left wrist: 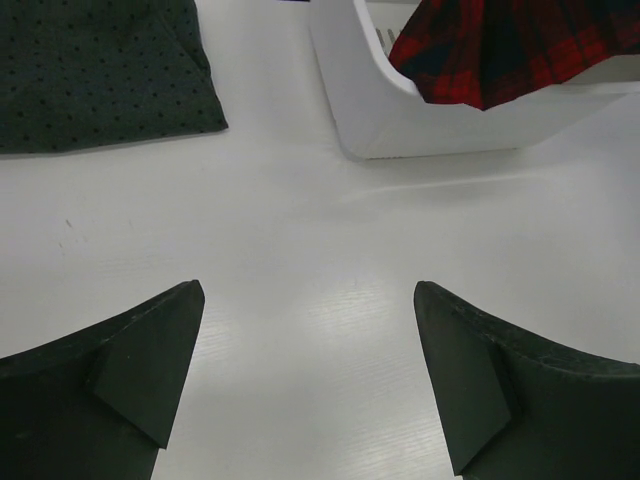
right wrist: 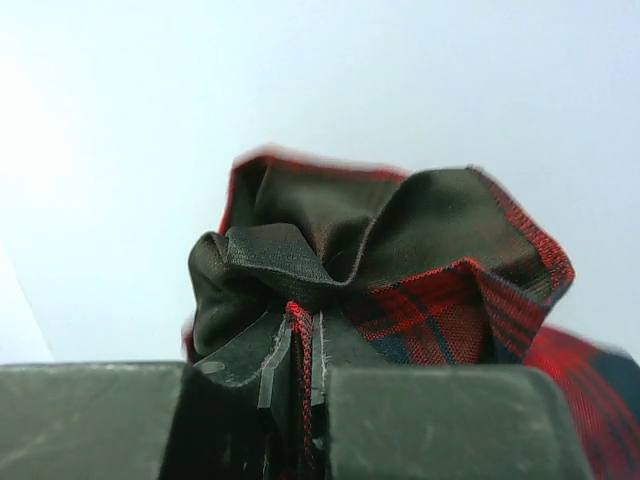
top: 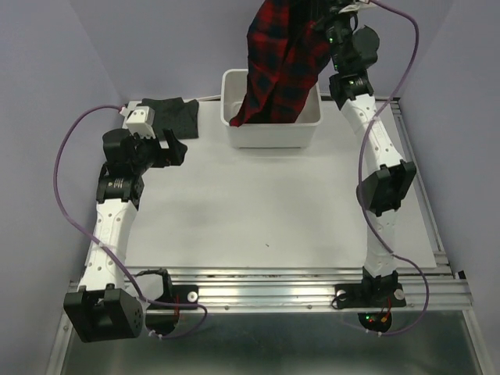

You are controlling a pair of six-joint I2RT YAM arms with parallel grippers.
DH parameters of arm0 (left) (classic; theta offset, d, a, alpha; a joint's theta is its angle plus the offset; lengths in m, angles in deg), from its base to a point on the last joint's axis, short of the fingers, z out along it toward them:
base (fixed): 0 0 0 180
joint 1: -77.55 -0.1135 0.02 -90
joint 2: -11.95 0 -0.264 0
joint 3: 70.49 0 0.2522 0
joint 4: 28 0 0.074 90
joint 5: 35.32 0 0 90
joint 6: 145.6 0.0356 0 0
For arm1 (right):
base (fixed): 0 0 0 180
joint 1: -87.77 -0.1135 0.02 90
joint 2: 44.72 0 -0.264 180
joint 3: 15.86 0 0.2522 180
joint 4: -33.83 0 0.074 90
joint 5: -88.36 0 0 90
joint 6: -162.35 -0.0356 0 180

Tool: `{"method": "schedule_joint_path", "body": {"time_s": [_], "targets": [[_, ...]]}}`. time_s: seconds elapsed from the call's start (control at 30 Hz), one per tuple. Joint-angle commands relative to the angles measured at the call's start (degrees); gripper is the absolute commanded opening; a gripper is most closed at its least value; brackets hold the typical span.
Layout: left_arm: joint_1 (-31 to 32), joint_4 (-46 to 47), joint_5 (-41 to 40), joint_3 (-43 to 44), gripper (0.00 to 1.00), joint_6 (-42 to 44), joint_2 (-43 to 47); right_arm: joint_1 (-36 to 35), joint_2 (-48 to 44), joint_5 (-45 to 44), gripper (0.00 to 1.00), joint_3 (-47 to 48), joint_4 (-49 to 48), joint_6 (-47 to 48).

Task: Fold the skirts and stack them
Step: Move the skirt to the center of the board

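Note:
The robot's right gripper will move back next, then down onto the clear part of the table before the white tub, and release the plaid skirt (top: 280,66) there, since that part of the table is bare.
The red-and-navy plaid skirt (top: 280,66) hangs from my right gripper (top: 332,23), raised high over the white tub (top: 269,134), its lower end over the tub's front rim. In the right wrist view the right gripper (right wrist: 306,345) is shut on a bunched edge of the plaid skirt (right wrist: 440,310). The charcoal dotted skirt (top: 173,117) lies folded flat at the table's far left; it also shows in the left wrist view (left wrist: 95,70). My left gripper (top: 173,150) is open and empty just in front of it, its gap (left wrist: 308,300) over bare table.
The white tub (left wrist: 400,110) stands at the back centre of the white table. Purple cables loop beside both arms. A metal rail runs along the near edge (top: 266,291) and the right side.

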Motion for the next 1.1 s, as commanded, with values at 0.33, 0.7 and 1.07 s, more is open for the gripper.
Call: {"method": "schedule_joint_path", "body": {"time_s": [0.33, 0.7, 1.07], "targets": [[0.32, 4.31, 2.05, -1.99, 0.99, -1.48, 4.83, -0.03, -22.63, 2.94, 0.01, -2.7, -13.91, 0.03], [0.32, 2.29, 4.06, 1.52, 0.99, 1.23, 4.3, -0.03, -40.99, 17.34, 0.01, -31.05, -8.21, 2.74], [0.32, 2.98, 9.43, -0.31, 0.96, 4.85, 3.07, -1.17, -58.76, 28.17, 0.01, -73.96, 2.43, 19.01]]}}
